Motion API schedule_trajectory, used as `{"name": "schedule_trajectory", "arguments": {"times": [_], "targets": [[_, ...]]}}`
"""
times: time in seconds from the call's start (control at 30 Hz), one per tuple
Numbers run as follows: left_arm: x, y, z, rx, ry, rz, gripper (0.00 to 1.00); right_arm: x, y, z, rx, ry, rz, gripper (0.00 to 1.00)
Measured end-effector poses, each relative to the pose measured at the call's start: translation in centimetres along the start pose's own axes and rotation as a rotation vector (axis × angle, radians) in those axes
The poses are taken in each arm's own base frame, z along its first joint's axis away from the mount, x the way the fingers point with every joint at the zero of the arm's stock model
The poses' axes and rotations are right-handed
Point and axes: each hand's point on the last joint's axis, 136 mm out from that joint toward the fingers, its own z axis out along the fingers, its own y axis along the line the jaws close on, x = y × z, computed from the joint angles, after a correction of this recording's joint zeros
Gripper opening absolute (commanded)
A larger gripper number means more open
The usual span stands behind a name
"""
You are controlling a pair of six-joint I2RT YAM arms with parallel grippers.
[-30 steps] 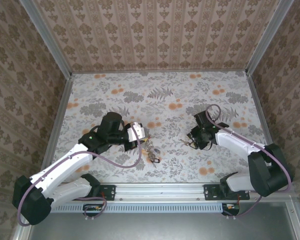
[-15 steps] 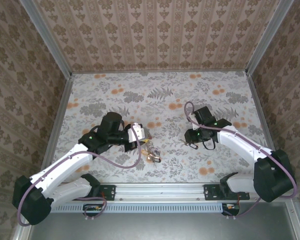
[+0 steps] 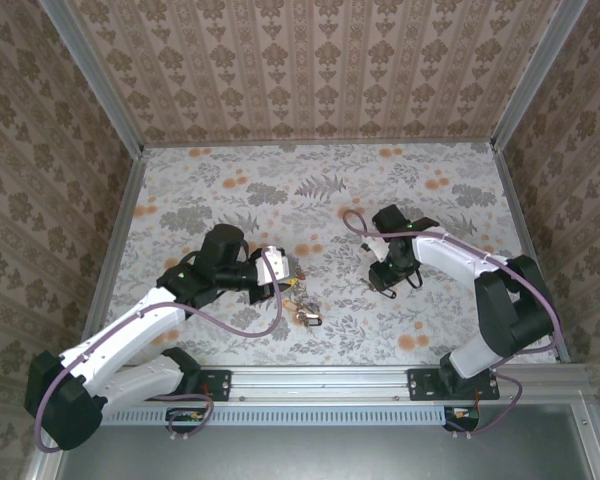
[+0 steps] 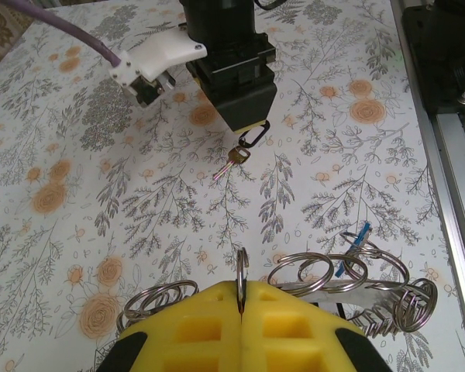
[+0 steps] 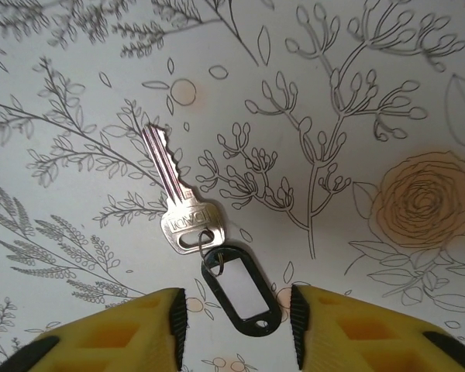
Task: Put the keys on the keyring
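Note:
The robot next needs to lower its right gripper and move it over toward the silvery key (image 5: pixel 176 194), then close it on the black key tag.
A silvery key (image 5: pixel 176 194) lies flat on the floral table, joined by a small ring to a black plastic tag (image 5: pixel 240 298). My right gripper (image 5: pixel 239 314) is open and low over the table, one finger on each side of the tag. In the top view that gripper (image 3: pixel 384 279) is right of centre. My left gripper (image 4: pixel 241 288) is shut on one ring (image 4: pixel 241 267) of the keyring, held upright. Several more rings and the chain (image 4: pixel 387 298) hang beside it, with a blue key head (image 4: pixel 357 236) among them. The left wrist view also has the silvery key (image 4: pixel 231 160) under the right gripper (image 4: pixel 244 93).
The metal rail (image 4: pixel 449 116) runs along the table's near edge. Papered walls with aluminium posts (image 3: pixel 100 80) close in the table on three sides. Open floral table (image 3: pixel 310 190) lies behind both arms.
My right gripper has moved left and turned, and now stands over the key and black tag. The left gripper holds the keyring in nearly the same place.

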Motion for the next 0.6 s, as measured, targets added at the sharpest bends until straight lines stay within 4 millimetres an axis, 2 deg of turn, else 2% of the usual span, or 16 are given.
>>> {"name": "schedule_trajectory", "arguments": {"times": [0.17, 0.5, 0.6], "targets": [[0.0, 0.0, 0.0, 0.0, 0.0, 0.0, 0.0, 0.3, 0.0, 0.7, -0.004, 0.027, 0.0, 0.28], [0.0, 0.0, 0.0, 0.0, 0.0, 0.0, 0.0, 0.5, 0.5, 1.6, -0.038, 0.053, -0.023, 0.3], [0.0, 0.0, 0.0, 0.0, 0.0, 0.0, 0.0, 0.5, 0.8, 1.9, -0.054, 0.056, -0.03, 0.24]]}}
